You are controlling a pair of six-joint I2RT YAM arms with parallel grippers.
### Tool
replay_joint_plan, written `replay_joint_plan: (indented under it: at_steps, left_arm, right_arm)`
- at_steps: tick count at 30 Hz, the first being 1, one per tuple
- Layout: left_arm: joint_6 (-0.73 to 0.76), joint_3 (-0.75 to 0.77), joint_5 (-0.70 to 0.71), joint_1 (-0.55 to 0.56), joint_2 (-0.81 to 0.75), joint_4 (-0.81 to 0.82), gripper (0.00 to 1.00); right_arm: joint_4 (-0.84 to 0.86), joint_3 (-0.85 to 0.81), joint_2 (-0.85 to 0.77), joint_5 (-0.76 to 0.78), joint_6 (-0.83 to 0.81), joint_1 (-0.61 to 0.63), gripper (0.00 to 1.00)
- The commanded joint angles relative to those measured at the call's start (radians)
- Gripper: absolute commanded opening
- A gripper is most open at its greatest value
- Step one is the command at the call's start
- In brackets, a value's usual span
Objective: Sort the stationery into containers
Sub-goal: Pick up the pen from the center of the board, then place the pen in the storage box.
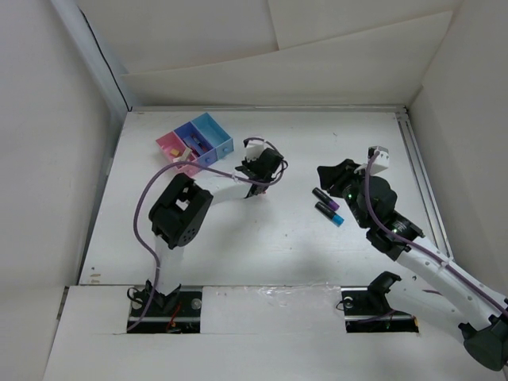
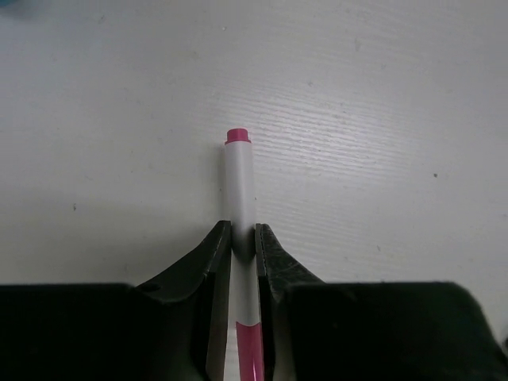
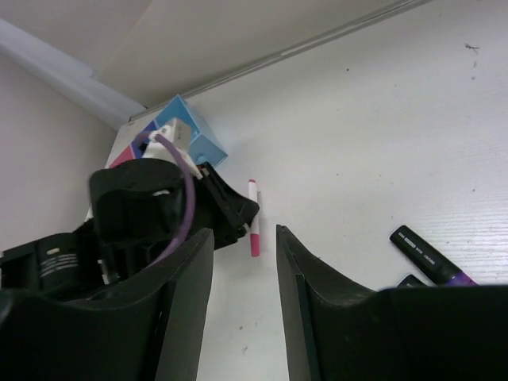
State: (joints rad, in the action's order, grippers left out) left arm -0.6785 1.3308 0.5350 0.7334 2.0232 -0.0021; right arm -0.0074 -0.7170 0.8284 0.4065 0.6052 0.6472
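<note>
The medium blue bin is to the left in the top view. My left gripper will next lift the pen (image 3: 254, 218) and move that way, over the bin.
My left gripper (image 2: 242, 230) is shut on a thin white pen with pink ends (image 2: 239, 178), low over the table. The right wrist view shows this pen (image 3: 254, 218) at the left gripper's fingertips. In the top view the left gripper (image 1: 252, 181) is just right of the joined pink (image 1: 169, 146), medium blue (image 1: 191, 136) and light blue (image 1: 213, 129) bins, which hold a few small items. My right gripper (image 1: 332, 176) is open and empty, above two dark markers, one with a purple end (image 1: 321, 194) and one with a cyan end (image 1: 330, 213).
One dark marker with a purple end (image 3: 431, 257) shows at the right of the right wrist view, with the light blue bin (image 3: 197, 136) behind the left arm. White walls enclose the table at the left, back and right.
</note>
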Motion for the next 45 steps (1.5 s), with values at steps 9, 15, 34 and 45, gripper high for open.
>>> replay_joint_plan:
  at_steps: [9, 15, 34, 45]
  left_arm:
    - [0.033, -0.058, -0.035, -0.092, -0.259, 0.031, 0.0]
    - [0.042, -0.077, -0.093, -0.255, -0.35, 0.06, 0.0]
    - [0.033, 0.16, -0.153, -0.551, -0.167, 0.001, 0.0]
    - [0.053, 0.24, -0.113, -0.551, -0.054, -0.047, 0.01]
  right_arm:
    - [0.044, -0.027, -0.026, -0.018, -0.012, -0.008, 0.43]
    - [0.044, -0.027, -0.006, -0.032, -0.012, -0.008, 0.43]
    - [0.044, -0.027, 0.003, -0.034, -0.012, -0.008, 0.43]
    - [0.044, -0.027, 0.012, -0.023, -0.012, -0.008, 0.43]
